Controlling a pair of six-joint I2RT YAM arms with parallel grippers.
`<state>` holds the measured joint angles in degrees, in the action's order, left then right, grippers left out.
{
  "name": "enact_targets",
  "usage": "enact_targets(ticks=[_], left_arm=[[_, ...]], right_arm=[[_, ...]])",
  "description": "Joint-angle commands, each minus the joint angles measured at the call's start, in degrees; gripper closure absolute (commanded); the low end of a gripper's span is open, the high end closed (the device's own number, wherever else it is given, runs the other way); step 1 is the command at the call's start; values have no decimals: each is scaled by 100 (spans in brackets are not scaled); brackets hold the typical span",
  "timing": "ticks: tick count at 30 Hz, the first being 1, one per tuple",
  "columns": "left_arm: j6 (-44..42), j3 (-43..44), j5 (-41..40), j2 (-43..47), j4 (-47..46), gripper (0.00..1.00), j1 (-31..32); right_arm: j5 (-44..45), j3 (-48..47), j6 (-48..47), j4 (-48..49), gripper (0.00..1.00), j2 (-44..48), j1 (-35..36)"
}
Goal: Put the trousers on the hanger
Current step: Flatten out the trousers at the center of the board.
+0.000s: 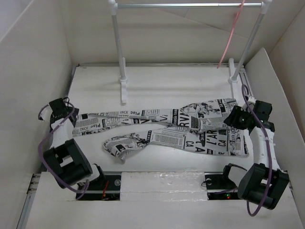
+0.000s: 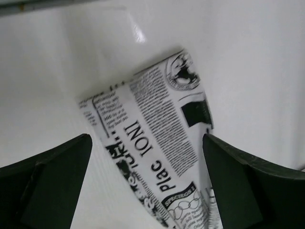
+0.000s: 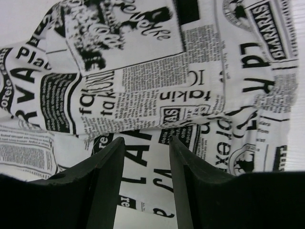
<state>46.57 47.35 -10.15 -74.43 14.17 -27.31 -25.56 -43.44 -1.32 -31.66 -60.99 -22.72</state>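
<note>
Bare tabletop borders the stretched far leg's far edge near the leg's hem (image 1: 87, 114). My left gripper will next move outward and down to close on that edge.
The trousers (image 1: 167, 131) lie flat across the white table, waist at the right, two legs stretching left. The pink hanger (image 1: 232, 33) hangs from the silver bar at the back right. My left gripper (image 1: 71, 114) is open over the end of the far leg; the leg's hem (image 2: 152, 138) lies between its spread fingers (image 2: 47, 181). My right gripper (image 1: 232, 119) is open just above the waist end; printed cloth (image 3: 152, 71) fills its view, and the fingers (image 3: 107, 176) stand a small gap apart with cloth below.
A rack with white posts (image 1: 121, 71) and a silver bar (image 1: 186, 5) stands at the back of the table. White walls close in on the left (image 1: 33, 81) and right (image 1: 267, 76). A raised white ledge (image 1: 162, 183) runs along the near edge.
</note>
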Motion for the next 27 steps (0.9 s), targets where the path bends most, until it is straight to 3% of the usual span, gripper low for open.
enact_targets(ticks=[1,5,6,10,12,15,19,27], left_arm=[[20,361,409,236,-21,1,-2],[-341,1196,-12,254,331,4,567],[-376,1206,13,297,332,11,665],[-543,1109,-74,141,164,20,1113],[-543,1424,-381,-445,409,21,1341],[-412,1689,-760,-1088,788,21,1483],[-175,1646,-594,-1503,579,21,1483],[-130,1892,-725,-2259,745,27,1483]], right_arm=[[-247,20,-105,-24,52,123,206],[-239,28,-263,-68,55,359,724],[-291,72,-263,-60,57,403,821],[-537,467,-272,159,95,579,1199],[-590,661,-316,221,99,571,1410],[-835,688,-491,301,96,457,1578],[-916,381,-912,39,64,124,1963],[-968,257,-1090,-121,61,34,2201]])
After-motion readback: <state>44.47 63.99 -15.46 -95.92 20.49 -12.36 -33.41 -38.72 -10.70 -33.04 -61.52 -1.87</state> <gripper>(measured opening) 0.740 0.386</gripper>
